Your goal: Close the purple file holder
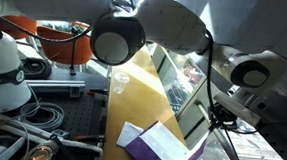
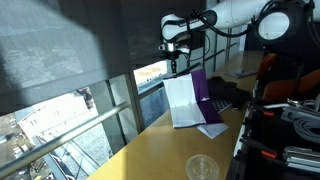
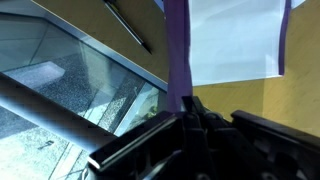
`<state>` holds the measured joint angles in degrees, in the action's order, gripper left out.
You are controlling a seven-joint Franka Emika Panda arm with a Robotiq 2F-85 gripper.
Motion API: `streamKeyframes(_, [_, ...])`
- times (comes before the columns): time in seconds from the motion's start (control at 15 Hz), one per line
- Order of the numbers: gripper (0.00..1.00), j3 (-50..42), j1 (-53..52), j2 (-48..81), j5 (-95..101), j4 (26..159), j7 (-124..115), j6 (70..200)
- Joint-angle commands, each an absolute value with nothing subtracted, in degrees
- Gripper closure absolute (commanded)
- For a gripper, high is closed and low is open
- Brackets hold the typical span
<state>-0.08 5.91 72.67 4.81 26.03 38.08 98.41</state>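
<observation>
The white sheets still lie uncovered. My gripper will next swing the flap's purple edge over them toward the cup's side and let go of it there.
The purple file holder (image 2: pixel 201 88) lies on the yellow table with its cover flap raised upright and white paper sheets (image 2: pixel 183 101) showing. It also shows in an exterior view (image 1: pixel 151 148). My gripper (image 2: pixel 178 64) is above it at the top edge of the raised flap. In the wrist view my gripper (image 3: pixel 192 108) is shut on the flap's purple edge (image 3: pixel 177 50), with the white sheets (image 3: pixel 235 40) beside it.
A clear plastic cup (image 2: pixel 202 167) stands on the yellow table (image 2: pixel 150 150), also seen in an exterior view (image 1: pixel 120 84). A dark keypad-like object (image 2: pixel 224 104) lies beside the holder. A window and railing (image 2: pixel 90 125) run along the table's far edge.
</observation>
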Motion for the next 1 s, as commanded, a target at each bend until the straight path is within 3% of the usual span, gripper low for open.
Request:
streamKeyframes(0.0, [1.0, -0.4, 4.6, 71.6, 5.5, 26.4, 39.2, 94.3])
streamKeyframes(0.93, [1.0, -0.1, -0.6, 71.6, 6.0, 26.4, 44.8, 86.8])
